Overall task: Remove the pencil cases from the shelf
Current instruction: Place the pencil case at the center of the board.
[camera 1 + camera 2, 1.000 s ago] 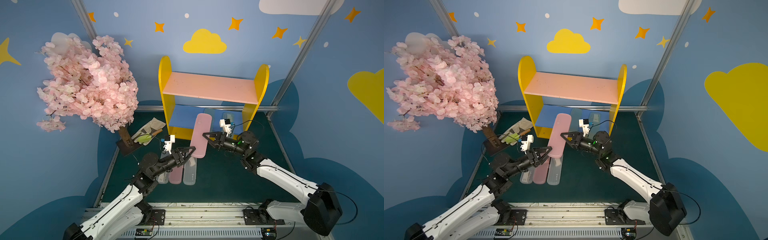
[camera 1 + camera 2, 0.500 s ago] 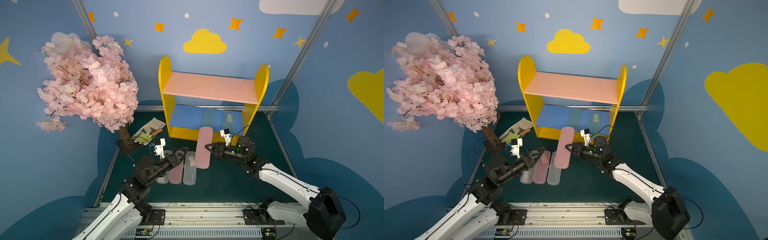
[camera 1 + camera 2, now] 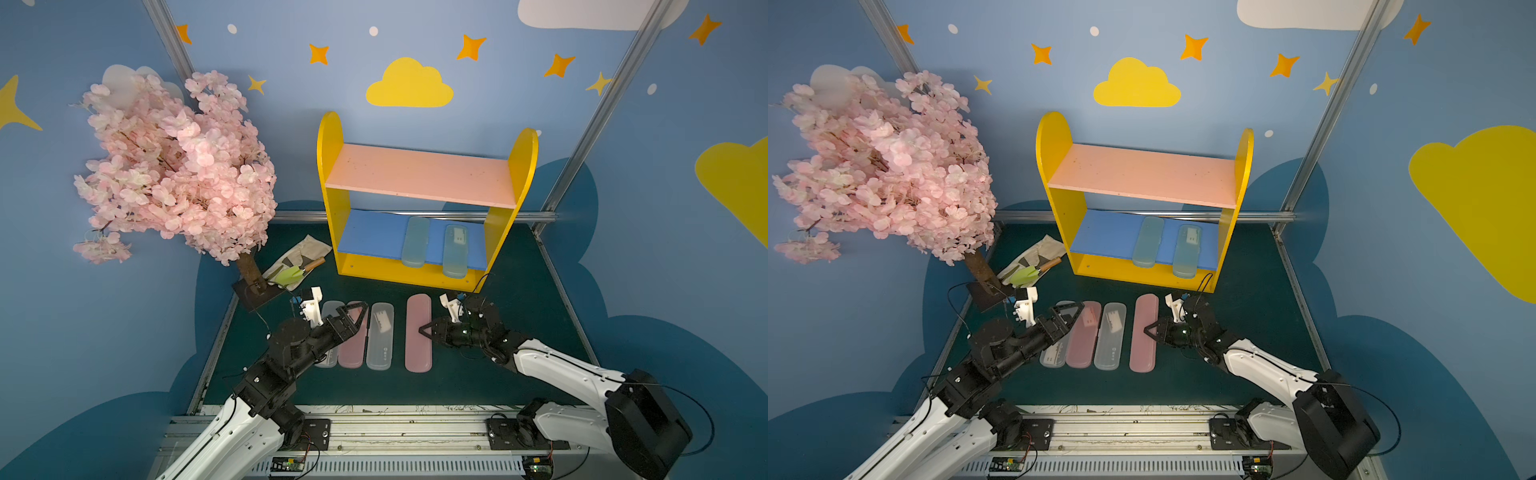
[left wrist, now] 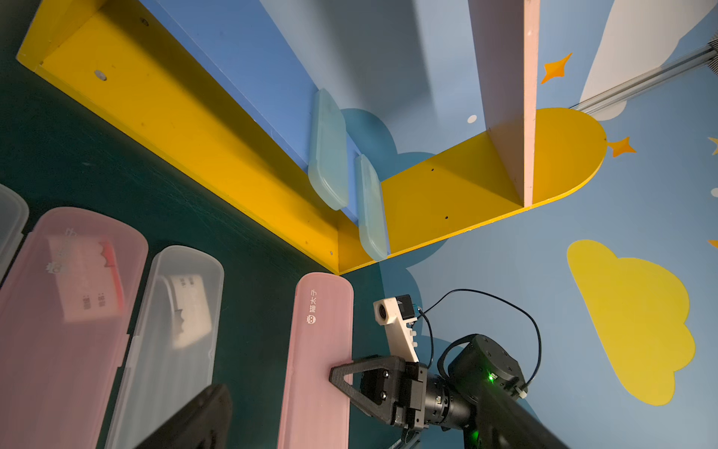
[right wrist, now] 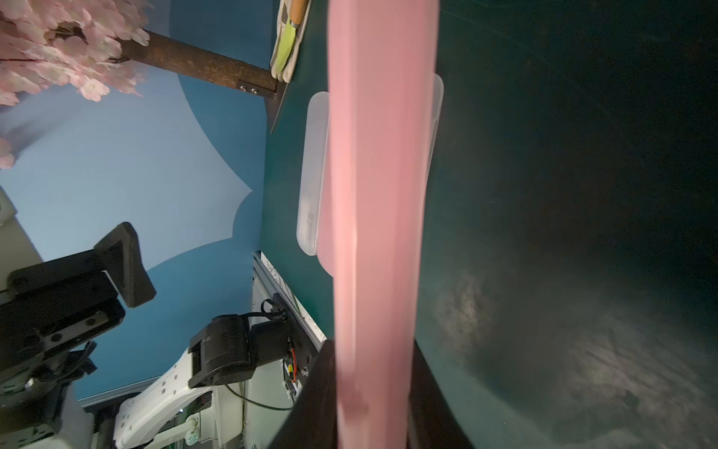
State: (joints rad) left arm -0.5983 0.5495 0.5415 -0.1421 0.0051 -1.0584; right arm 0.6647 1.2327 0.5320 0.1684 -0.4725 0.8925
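Note:
My right gripper moves down and across toward the bare mat [image 3: 400,336] beside the nearer frosted case next to release the second pink case, as the row ends there.
The shelf [image 3: 332,174] [image 3: 1054,174] stands at the back of the green mat. Two pale blue pencil cases [image 3: 415,242] [image 3: 455,246] lie on its blue lower board, also in the left wrist view [image 4: 328,155]. Near the front, a frosted white case [image 3: 380,337], a pink case [image 3: 353,349] and another frosted case [image 3: 328,361] lie side by side. My left gripper [image 3: 358,308] [image 3: 1074,309] hovers open over them, holding nothing. To their right, my right gripper [image 3: 424,330] [image 5: 373,388] is shut on the long edge of a second pink case [image 3: 417,345] [image 4: 318,369] [image 5: 377,194], low over the mat.
A pink blossom tree [image 3: 174,166] on a dark base plate [image 3: 257,293] fills the back left. A green-bladed trowel [image 3: 297,272] lies on a cloth beside it. A metal rail [image 3: 374,428] carrying both arm bases runs along the front edge.
My right gripper has drawn the pink case away from the shelf front toward the near side of the mat. My left gripper has opened wide and pulled back slightly.

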